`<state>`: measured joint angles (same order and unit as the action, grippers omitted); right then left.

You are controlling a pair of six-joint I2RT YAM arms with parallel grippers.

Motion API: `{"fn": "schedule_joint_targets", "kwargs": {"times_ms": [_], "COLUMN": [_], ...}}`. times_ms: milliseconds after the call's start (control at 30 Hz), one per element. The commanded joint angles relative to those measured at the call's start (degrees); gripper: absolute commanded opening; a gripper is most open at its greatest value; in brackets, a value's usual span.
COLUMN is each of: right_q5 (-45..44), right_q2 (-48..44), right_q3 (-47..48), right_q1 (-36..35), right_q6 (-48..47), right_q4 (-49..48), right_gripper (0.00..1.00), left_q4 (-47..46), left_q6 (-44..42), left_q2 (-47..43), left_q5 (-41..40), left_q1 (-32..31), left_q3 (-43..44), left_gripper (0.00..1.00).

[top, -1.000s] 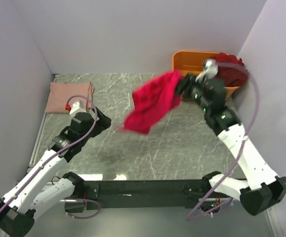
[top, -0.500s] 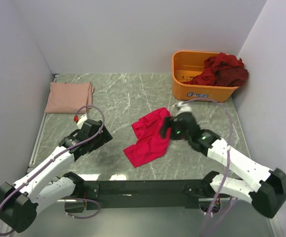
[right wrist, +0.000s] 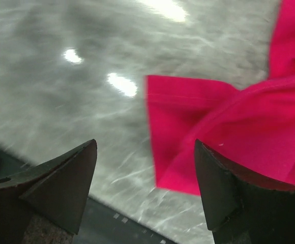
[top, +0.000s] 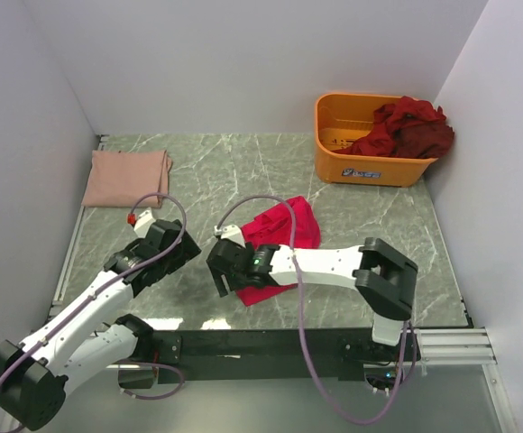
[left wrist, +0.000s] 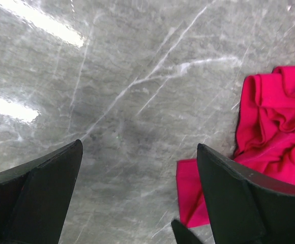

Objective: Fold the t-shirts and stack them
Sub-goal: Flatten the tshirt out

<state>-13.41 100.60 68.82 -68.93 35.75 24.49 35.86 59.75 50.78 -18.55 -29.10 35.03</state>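
The robot will next dip its right gripper and move it farther in over the red shirt's near flap [top: 261, 295] [right wrist: 178, 163], then close it on the flap, since only one finger reaches above the cloth.
The bright pinkish-red t-shirt [top: 282, 236] lies crumpled on the marble table near the middle front. My right gripper [top: 227, 278] is open and empty, low over the table at the shirt's near-left corner; the right wrist view shows that corner of the shirt [right wrist: 224, 127] between its gripper [right wrist: 145, 190] and right finger. My left gripper [top: 188, 245] is open and empty, left of the shirt, and its wrist view [left wrist: 140, 198] shows the shirt's [left wrist: 274, 127] edge at right. A pale pink t-shirt [top: 126, 177] lies folded at the far left. Dark maroon t-shirts [top: 410, 127] are heaped in the bin.
The orange plastic bin [top: 347, 117] stands at the far right by the wall. The right arm [top: 334, 264] stretches across the table front over the red shirt's near edge. The black base rail [top: 261, 345] runs along the near edge.
The right arm carried the red shirt from near the bin down to the table, let it go, and swung left to its near-left corner. The left gripper shifted only slightly.
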Motion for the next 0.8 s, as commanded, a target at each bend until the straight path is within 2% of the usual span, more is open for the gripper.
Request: {"fn": "schedule_joint_targets", "kwargs": {"times_ms": [0, 133, 300, 367, 433, 467, 533, 633, 733, 767], "right_q5": [-9.2, -10.3, -6.7, -5.7, -5.7, -6.0, -9.7, -13.4, -13.4, -12.9], "right_q2": [3.0, 3.9, 3.8, 2.9, 0.8, -0.2, -3.6, -11.3, -20.5, -22.6], "right_q3": [3.3, 1.9, -1.4, -2.9, -3.9, -4.0, -4.2, -5.3, -8.3, -9.4], "right_q1": [0.0, 0.1, -0.1, 0.0, 0.0, 0.0, 0.6, 2.5, 7.6, 11.5], "right_q6": [5.4, 7.8, 6.4, 6.1, 5.9, 5.6, 5.9, 5.8, 4.6, 3.7], "right_q4": [8.8, 11.8, 10.7, 9.3, 8.6, 8.6, 10.6, 12.3, 12.2, 11.9], "right_gripper": [0.82, 0.80, 0.74, 0.53, 0.19, 0.16, 0.00, 0.00, 0.00, 0.00], "left_q4": [1.0, 1.0, -0.3, -0.4, -1.1, -2.3, -3.9, -8.7, -14.4, -15.5], "left_q6": [1.2, 1.7, 1.2, 1.0, 0.4, -0.2, -1.9, -4.5, -7.5, -8.1], "left_q2": [-2.1, -1.7, -0.4, 0.4, 0.9, 1.1, 1.4, 2.5, 4.7, 5.7], "left_q5": [-3.2, -3.2, -2.8, -2.9, -2.5, -2.4, -0.7, 2.6, 6.7, 7.3], "left_q1": [0.3, 0.4, 0.3, 0.3, 0.3, 0.3, 0.3, 0.3, 0.3, 0.3], "left_q3": [1.5, 1.6, 1.6, 2.0, 2.2, 2.5, 2.7, 3.0, 3.7, 4.4], "left_gripper": [1.00, 0.99, 0.99, 0.99, 0.99, 0.99, 0.99, 0.99, 0.99, 1.00]}}
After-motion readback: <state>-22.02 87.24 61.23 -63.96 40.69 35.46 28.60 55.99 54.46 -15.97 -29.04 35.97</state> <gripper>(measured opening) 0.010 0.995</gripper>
